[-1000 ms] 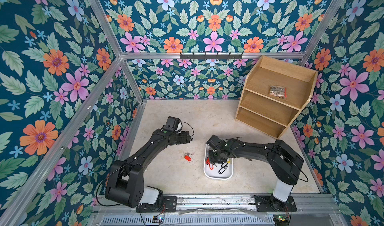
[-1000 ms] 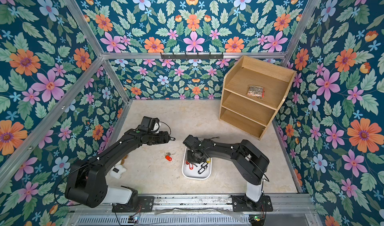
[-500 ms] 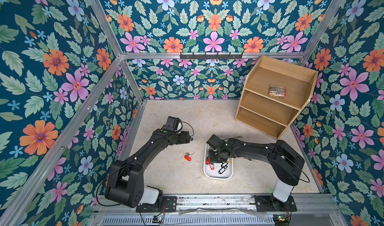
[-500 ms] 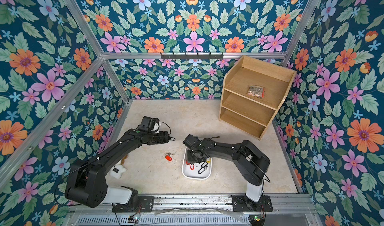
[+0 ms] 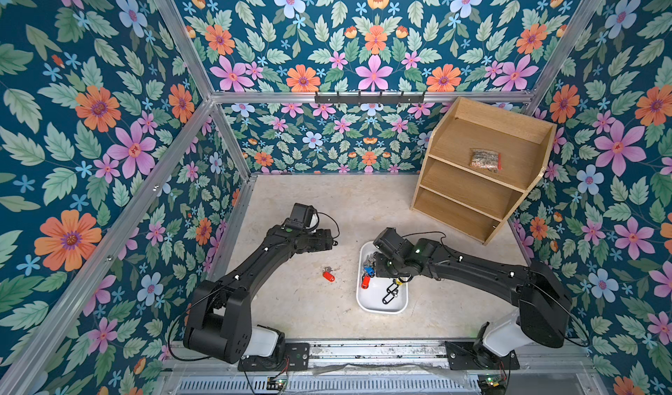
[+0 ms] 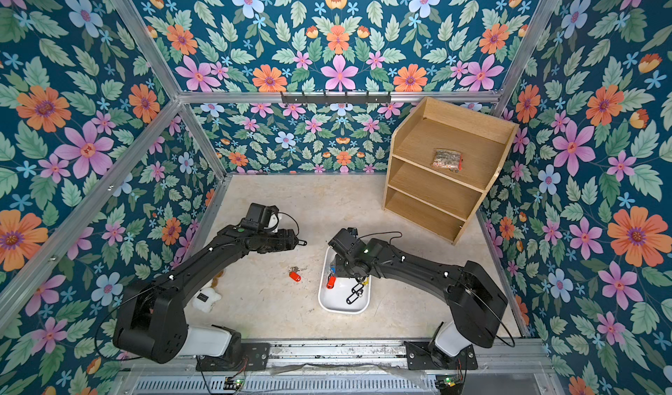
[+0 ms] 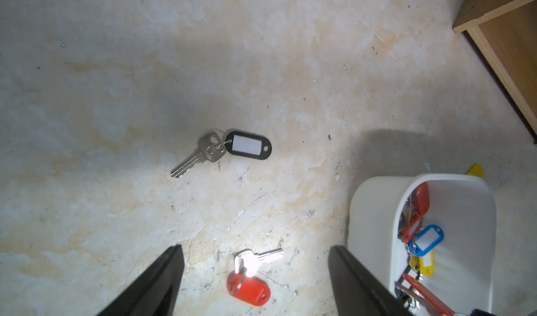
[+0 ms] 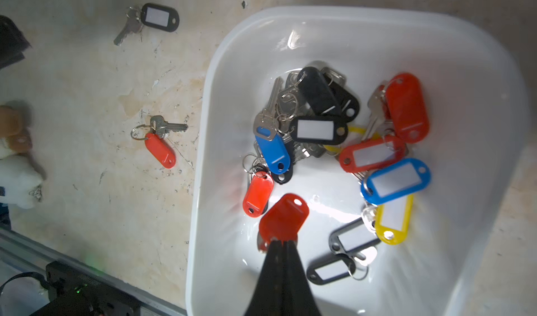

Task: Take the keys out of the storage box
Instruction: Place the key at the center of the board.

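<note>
The box's sides surround the red tag (image 8: 286, 215). So my right gripper rises over the box's rim next, then lowers to the floor before the shelf unit and releases.
The storage box (image 5: 381, 304) is a shallow white tray on the floor under my right wrist. Its rim (image 8: 203, 125) fills the right wrist view. Several keys (image 8: 319, 131) with red, blue, yellow and black tags lie in it. My right gripper (image 8: 282, 241) is shut on a red tag (image 8: 286, 215) well above the box's floor. Outside the box lie a red-tagged key (image 7: 250, 288) and a black-tagged key (image 7: 250, 146). My left gripper (image 7: 255, 247) hangs open over the floor, and the red-tagged key (image 5: 328, 275) lies between its fingers' lines, untouched.
A wooden three-shelf unit (image 5: 480, 171) stands at the back right with a clear bag (image 5: 485, 159) on its top shelf. A white soft toy (image 6: 207, 298) lies by the left arm. A black hook rail (image 5: 369, 98) runs along the back wall.
My right gripper's jaws have closed onto the red tag inside the box. The right arm has risen, and the left gripper stays open.
</note>
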